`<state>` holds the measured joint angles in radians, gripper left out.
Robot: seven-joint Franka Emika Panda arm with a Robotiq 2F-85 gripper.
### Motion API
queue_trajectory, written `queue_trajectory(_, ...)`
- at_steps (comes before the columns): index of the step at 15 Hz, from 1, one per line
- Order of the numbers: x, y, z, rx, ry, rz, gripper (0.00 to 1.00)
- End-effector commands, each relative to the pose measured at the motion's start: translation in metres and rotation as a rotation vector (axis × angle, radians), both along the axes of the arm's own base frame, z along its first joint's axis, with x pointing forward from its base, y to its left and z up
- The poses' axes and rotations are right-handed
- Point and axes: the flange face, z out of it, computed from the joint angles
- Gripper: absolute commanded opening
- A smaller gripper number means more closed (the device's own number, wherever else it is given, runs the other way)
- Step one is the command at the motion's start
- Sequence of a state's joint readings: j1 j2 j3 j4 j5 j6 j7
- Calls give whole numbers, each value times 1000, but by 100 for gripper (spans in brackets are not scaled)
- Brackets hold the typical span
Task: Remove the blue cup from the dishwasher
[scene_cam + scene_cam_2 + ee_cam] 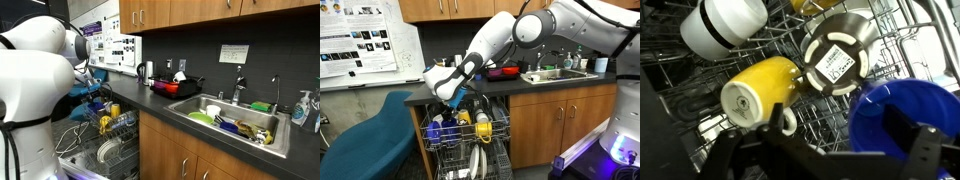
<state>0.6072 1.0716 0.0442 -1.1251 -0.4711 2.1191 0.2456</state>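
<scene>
The blue cup lies to the right of my gripper's middle in the wrist view, so I should move my open gripper gently and slightly to the right in the wrist view, over the blue cup's near side (853, 125), and close it.
The dishwasher (498, 150) stands open under the counter with its wire racks pulled out; it also shows in an exterior view (75, 160). In the wrist view the blue cup (902, 118) sits mouth-up in the upper rack at the lower right. My gripper (840, 130) is open and low over the rack. Its right finger is at the cup's mouth and its left finger is near a yellow mug (760, 90). The cup's near wall lies between the fingers. In an exterior view the gripper (450, 102) hangs over the rack, above the blue cup (447, 124).
A white cup (725, 25) and a steel bowl with a label (835, 55) lie in the rack beyond the mug. Plates (480, 160) stand in the lower rack. The sink (235, 120) with dishes is along the counter. A blue chair (370, 130) stands beside the dishwasher.
</scene>
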Motion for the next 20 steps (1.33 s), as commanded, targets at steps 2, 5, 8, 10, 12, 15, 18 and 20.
queue_trajectory(2,-3,-5,-12,1,29,-6,100)
queue_trajectory(5,-6,-4,-16,0,37,-2,100)
queue_trajectory(8,-6,-4,-16,4,42,-1,68)
queue_trajectory(10,-8,-4,-16,6,46,1,52)
queue_trajectory(12,-9,-3,-16,6,48,3,34)
queue_trajectory(15,-10,-3,-15,14,57,-2,12)
queue_trajectory(18,-12,-6,-12,37,82,-34,1)
queue_trajectory(20,-15,-7,-8,60,101,-54,0)
